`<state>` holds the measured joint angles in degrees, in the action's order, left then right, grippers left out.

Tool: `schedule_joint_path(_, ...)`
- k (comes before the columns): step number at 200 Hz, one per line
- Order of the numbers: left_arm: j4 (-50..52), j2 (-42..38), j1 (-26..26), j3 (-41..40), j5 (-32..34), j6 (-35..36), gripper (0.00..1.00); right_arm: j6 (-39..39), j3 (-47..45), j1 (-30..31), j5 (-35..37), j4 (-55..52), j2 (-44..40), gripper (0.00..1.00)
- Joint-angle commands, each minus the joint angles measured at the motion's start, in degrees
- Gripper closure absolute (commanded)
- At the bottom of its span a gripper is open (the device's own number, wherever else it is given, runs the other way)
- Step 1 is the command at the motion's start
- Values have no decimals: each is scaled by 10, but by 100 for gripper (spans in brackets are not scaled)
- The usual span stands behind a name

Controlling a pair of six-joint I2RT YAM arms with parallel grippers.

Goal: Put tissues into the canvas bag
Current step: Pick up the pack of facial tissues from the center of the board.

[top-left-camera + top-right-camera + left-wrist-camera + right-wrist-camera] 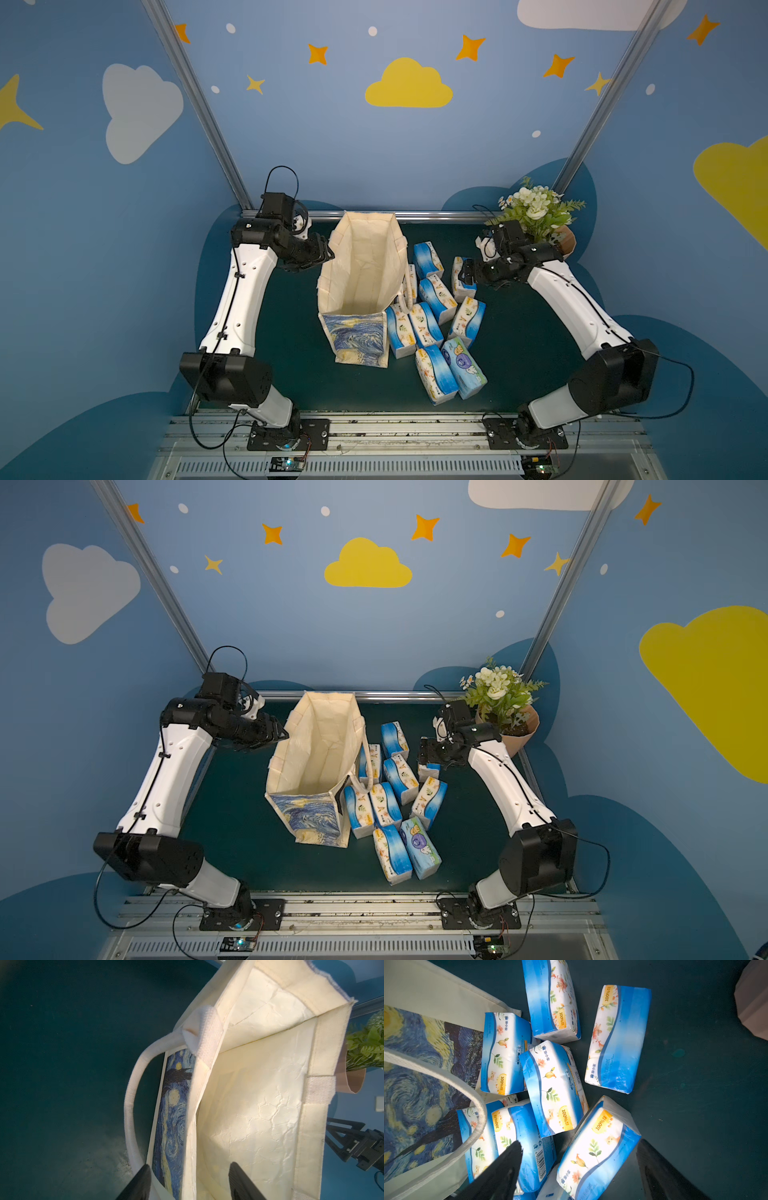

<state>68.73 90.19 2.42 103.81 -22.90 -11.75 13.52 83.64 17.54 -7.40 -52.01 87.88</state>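
Observation:
Bare mat on both sides leaves my right gripper's fingers room, so it will lower outward onto the near half of the pack nearest the flowerpot.
The canvas bag [361,266] stands open on the dark green mat, its blue-yellow print [353,336] facing the front; both top views show it [316,750]. Several tissues [436,293] lie in a loose cluster just right of it, with a pale blue-green cartoon pack [463,368] at the front. My left gripper [329,254] is at the bag's left rim. In the left wrist view it [190,1164] is open, one finger outside the bag wall [193,1126] and one inside. My right gripper [463,270] hovers open over the far-right packs, above a tilted pack [596,1147].
A peach flowerpot [564,243] with green and white flowers [536,212] stands at the back right, just behind my right wrist. The bag's handle [467,1088] droops over the nearest packs. A metal rail [436,215] bounds the mat at the back.

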Motion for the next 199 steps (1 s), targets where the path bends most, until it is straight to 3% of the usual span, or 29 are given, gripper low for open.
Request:
schedule_joint_path(1, 11, -1, 3, 13, 16, 15, 39, 0, 24, 11, 4, -23, 12, 13)
schedule_joint_path(41, 0, 16, 4, 13, -8, 13, 53, 5, 39, 15, 26, -33, 31, 12)
schedule_joint_path(86, 0, 29, 6, 20, -14, 19, 56, 15, 45, 14, 25, -44, 52, 10)
schedule_joint_path(199, -9, 36, 6, 28, -30, 20, 59, 36, 100, 14, 129, -26, 194, 9)
